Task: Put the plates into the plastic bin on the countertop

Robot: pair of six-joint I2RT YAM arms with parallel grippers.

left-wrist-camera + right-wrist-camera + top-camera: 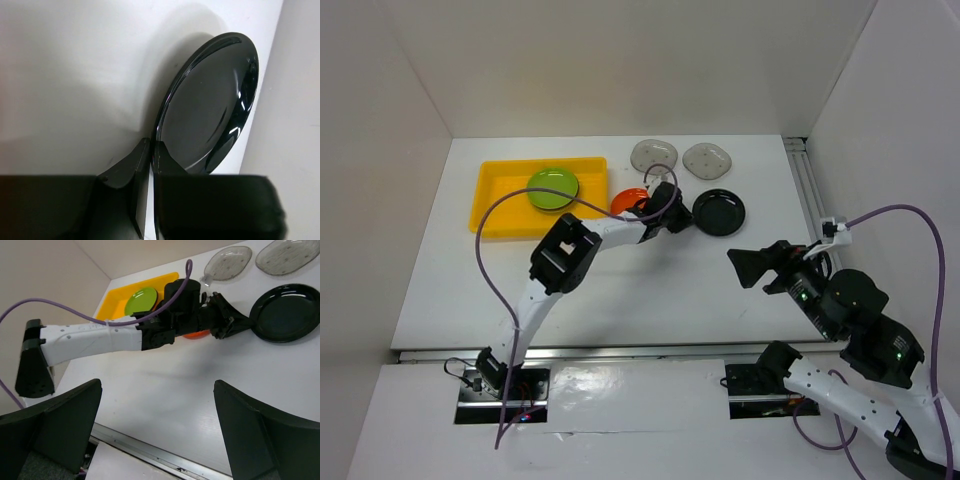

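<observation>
The left gripper will next lift the black plate (720, 212) and carry it over the lime-green plate in the bin, then lower and release it, since the lime-green plate is to the left gripper's left in the top view.
My left gripper (687, 220) is shut on the near-left rim of a black plate (720, 212); in the left wrist view its fingers (131, 167) pinch the rim of that plate (210, 105). The plate looks flat on the white countertop (620, 290). The yellow plastic bin (498, 208) at the back left holds one lime-green plate (553, 188). An orange plate (627, 200) lies beside the bin, partly hidden by the left arm. Two grey speckled plates (653, 154) (708, 158) lie at the back. My right gripper (745, 268) is open and empty above bare countertop (155, 385).
White walls enclose the countertop on three sides. A metal rail (808, 190) runs along the right edge and another (620, 352) along the front edge. The left arm (565, 255) stretches diagonally across the middle; it also shows in the right wrist view (90, 342).
</observation>
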